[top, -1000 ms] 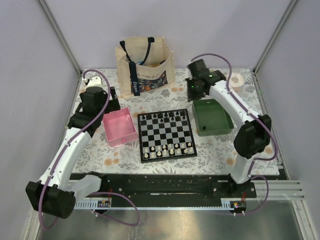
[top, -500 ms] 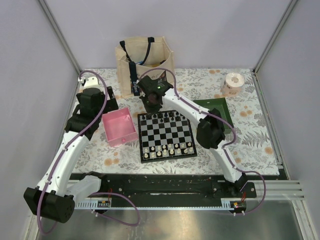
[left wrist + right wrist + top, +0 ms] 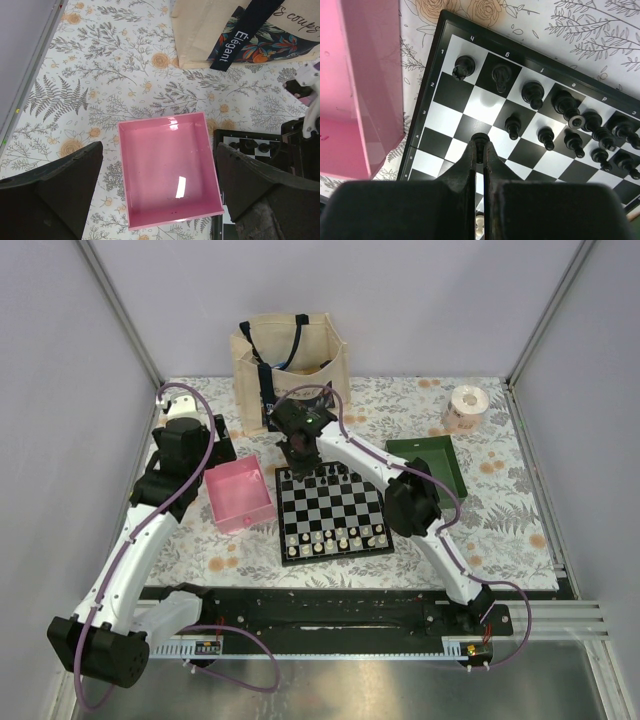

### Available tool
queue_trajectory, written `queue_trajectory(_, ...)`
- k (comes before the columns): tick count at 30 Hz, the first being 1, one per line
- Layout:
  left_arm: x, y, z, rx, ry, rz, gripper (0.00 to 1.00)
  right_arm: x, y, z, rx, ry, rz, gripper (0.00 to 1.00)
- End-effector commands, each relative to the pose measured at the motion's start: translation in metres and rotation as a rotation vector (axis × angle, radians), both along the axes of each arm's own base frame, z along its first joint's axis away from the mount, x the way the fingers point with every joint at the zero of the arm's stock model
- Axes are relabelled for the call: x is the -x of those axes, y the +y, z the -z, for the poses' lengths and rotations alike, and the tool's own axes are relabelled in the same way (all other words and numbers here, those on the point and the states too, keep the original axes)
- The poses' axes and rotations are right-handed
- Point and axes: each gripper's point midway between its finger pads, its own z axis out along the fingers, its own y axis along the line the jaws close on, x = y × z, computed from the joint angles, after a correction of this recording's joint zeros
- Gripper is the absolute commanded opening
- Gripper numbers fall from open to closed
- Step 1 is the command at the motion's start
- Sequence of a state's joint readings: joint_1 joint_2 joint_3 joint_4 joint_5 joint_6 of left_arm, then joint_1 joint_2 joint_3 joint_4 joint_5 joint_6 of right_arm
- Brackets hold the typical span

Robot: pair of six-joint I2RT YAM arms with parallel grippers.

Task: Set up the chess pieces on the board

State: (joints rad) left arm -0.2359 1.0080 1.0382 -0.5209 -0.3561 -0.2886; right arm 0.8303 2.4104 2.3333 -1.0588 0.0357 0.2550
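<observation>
My right gripper comes down over the white square (image 3: 300,484) (image 3: 484,106) beside the end of the black pawn row next. It releases the small black pawn there, since the square stands empty.
The chequered board (image 3: 333,512) lies mid-table, also in the right wrist view (image 3: 440,125). Several black chess pieces (image 3: 335,472) stand along its far rows, and white pieces (image 3: 335,538) along the near rows. My right gripper (image 3: 300,455) hangs over the board's far left corner, shut on a black chess piece (image 3: 480,141) held over the board's left squares. In the right wrist view, other black pieces (image 3: 535,94) stand in two rows. My left gripper (image 3: 157,200) is open and empty above the pink tray (image 3: 170,167).
The pink tray (image 3: 238,496) sits left of the board, a green tray (image 3: 428,461) right of it. A canvas tote bag (image 3: 290,370) stands at the back, a tape roll (image 3: 464,405) at the far right.
My right arm swung from the green tray across to the board's far left corner, carrying a black piece. The left arm barely moved.
</observation>
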Motion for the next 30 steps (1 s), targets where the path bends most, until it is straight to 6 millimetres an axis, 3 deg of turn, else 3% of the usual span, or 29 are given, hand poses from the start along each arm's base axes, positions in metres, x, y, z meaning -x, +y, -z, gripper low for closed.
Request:
queue_trajectory(1,-0.006,0.001,-0.016,0.012,-0.070,-0.018,0.99,0.001,0.009,0.011,-0.013,0.013,-0.018,0.00)
queue_trajectory(30,-0.010,-0.003,-0.010,0.014,-0.049,0.003,0.99,-0.010,0.015,0.042,0.011,0.005,-0.004,0.07)
